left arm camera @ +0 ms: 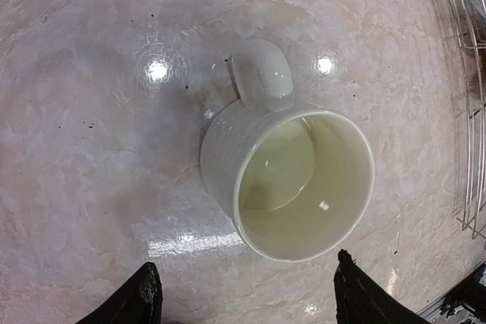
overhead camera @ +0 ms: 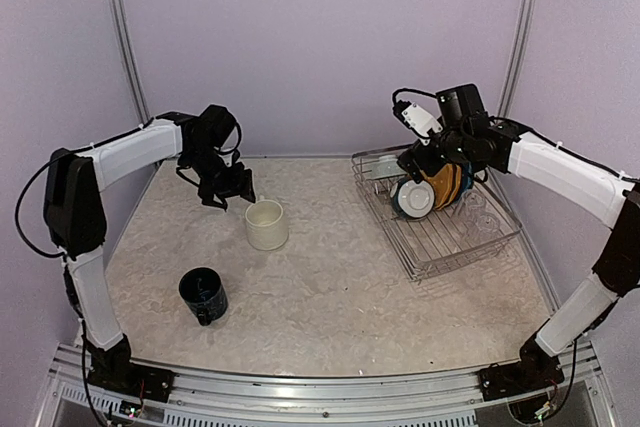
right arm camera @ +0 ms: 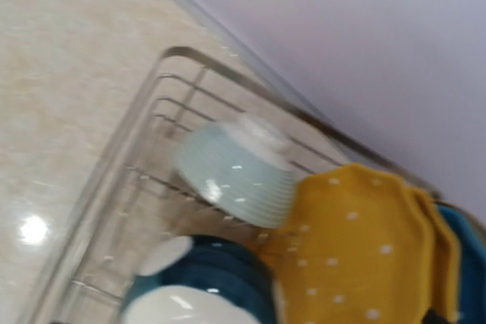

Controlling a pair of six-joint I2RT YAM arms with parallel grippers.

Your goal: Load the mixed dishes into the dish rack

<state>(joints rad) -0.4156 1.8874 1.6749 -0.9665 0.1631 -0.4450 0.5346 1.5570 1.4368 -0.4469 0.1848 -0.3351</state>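
Note:
My left gripper should next go down with its fingers on both sides of the cream mug's rim edge away from the rack; that edge is below it, and the cream mug's opening fits a fingertip.
A cream mug (overhead camera: 267, 224) stands upright on the table, its handle (left arm camera: 262, 73) pointing away from my left gripper (overhead camera: 228, 197). That gripper is open, its black fingertips (left arm camera: 130, 300) just short of the mug's rim (left arm camera: 304, 180) and spread wider than it. A dark blue mug (overhead camera: 204, 295) stands nearer the arm bases. The dish rack (overhead camera: 440, 247) at the right holds a yellow dotted plate (right arm camera: 357, 256), a blue plate (right arm camera: 465, 252), a grey-teal cup (right arm camera: 235, 172) on its side and a dark teal dish with a white inside (right arm camera: 205, 286). My right gripper (overhead camera: 418, 173) hovers over these, nothing seen in it.
The rack's wire side (left arm camera: 471, 111) lies to the right of the cream mug. Lilac walls with metal corner posts (overhead camera: 125, 37) close in the table on three sides. The right wrist view is blurred.

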